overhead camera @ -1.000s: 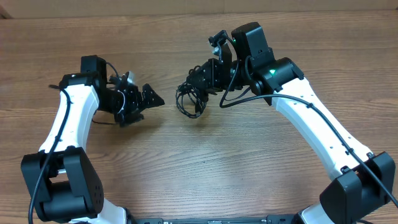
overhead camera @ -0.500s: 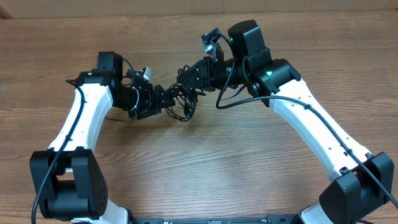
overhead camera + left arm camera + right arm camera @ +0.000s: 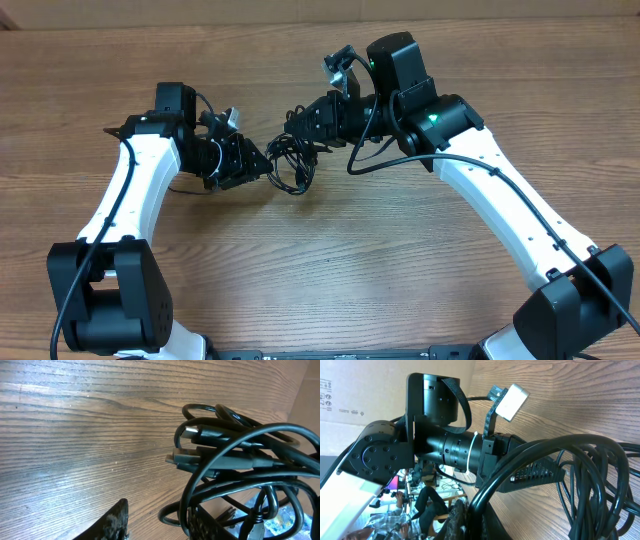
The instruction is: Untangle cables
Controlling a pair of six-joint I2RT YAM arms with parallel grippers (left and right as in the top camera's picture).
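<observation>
My right gripper should next pull the piece of cable to the right in the overhead view and down toward the table's bare wood, then release it, because the cables' loops hang bunched.
The cables (image 3: pixel 293 165) are one black bunch of loops hanging between the two arms over the wooden table (image 3: pixel 330 260). My right gripper (image 3: pixel 297 122) is shut on a strand at the bunch's upper side; in the right wrist view a thick cable (image 3: pixel 590 475) runs down between its fingers (image 3: pixel 476 520). From the left, my left gripper (image 3: pixel 262 162) pokes into the bunch. The left wrist view has the cables (image 3: pixel 235 455) and their plug ends close up. There the left gripper (image 3: pixel 159 510) has its jaws apart, with loops round the right finger (image 3: pixel 202 525) and bare wood beside the left one.
A cardboard wall (image 3: pixel 300 10) runs along the table's far edge. The left arm's wrist and camera (image 3: pixel 445 445) fill the right wrist view just beyond the bunch. Both arm bases stand at the near edge.
My left arm has swung right, up to the bunch, and its jaws have narrowed. The right gripper carried the bunch slightly left and up, then held still.
</observation>
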